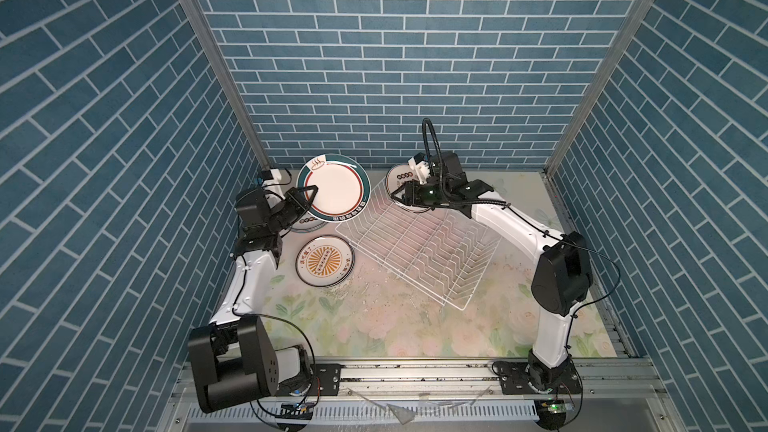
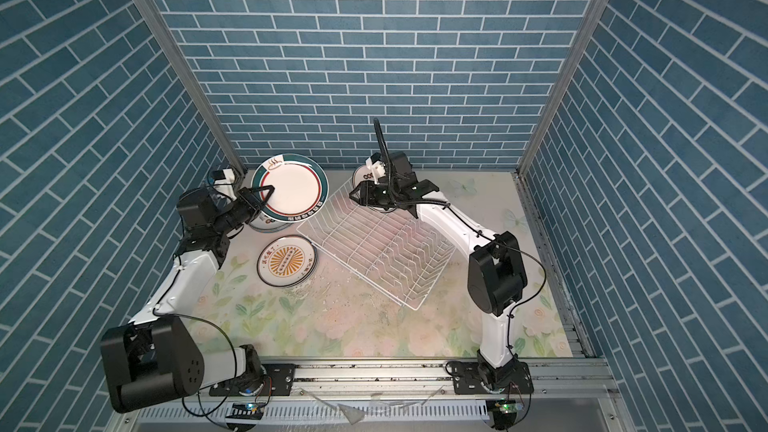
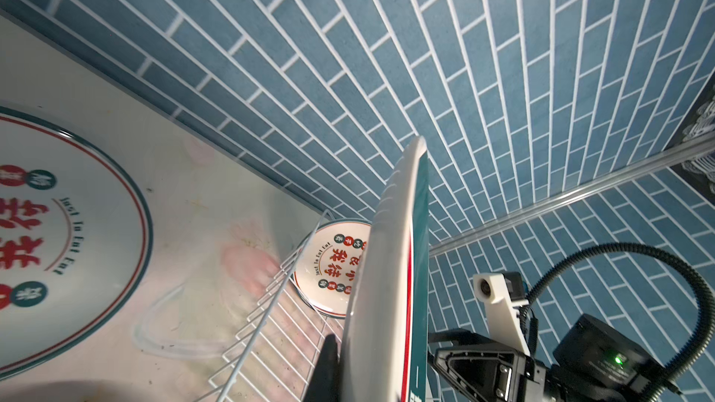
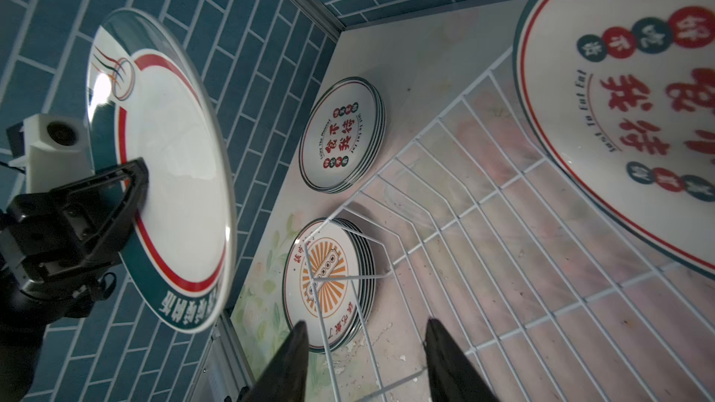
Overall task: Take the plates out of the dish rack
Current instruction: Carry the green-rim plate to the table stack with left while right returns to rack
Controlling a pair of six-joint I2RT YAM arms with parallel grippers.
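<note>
My left gripper should lower next, tilt the green-rimmed plate (image 1: 332, 187) flatter onto the stack of plates below my gripper, and release the plate's rim there.
My left gripper (image 1: 309, 197) is shut on the rim of a green-rimmed plate (image 1: 332, 187), holding it tilted above a stack of plates (image 1: 305, 224) at the back left. In the left wrist view the held plate (image 3: 387, 284) is edge-on, with one fingertip (image 3: 329, 365) against its white back. The white wire dish rack (image 1: 415, 243) lies askew mid-table with one plate in it, at its far corner. My right gripper (image 4: 367, 342) is open at the rack's far corner, with nothing between its fingers. Behind it lies a red-character plate stack (image 1: 397, 178).
A sunburst plate stack (image 1: 325, 260) lies left of the rack. Blue brick walls close in on three sides, with metal posts (image 1: 216, 60) in the back corners. A rail (image 1: 415, 371) carrying both arm bases runs along the front of the floral mat (image 1: 395, 326).
</note>
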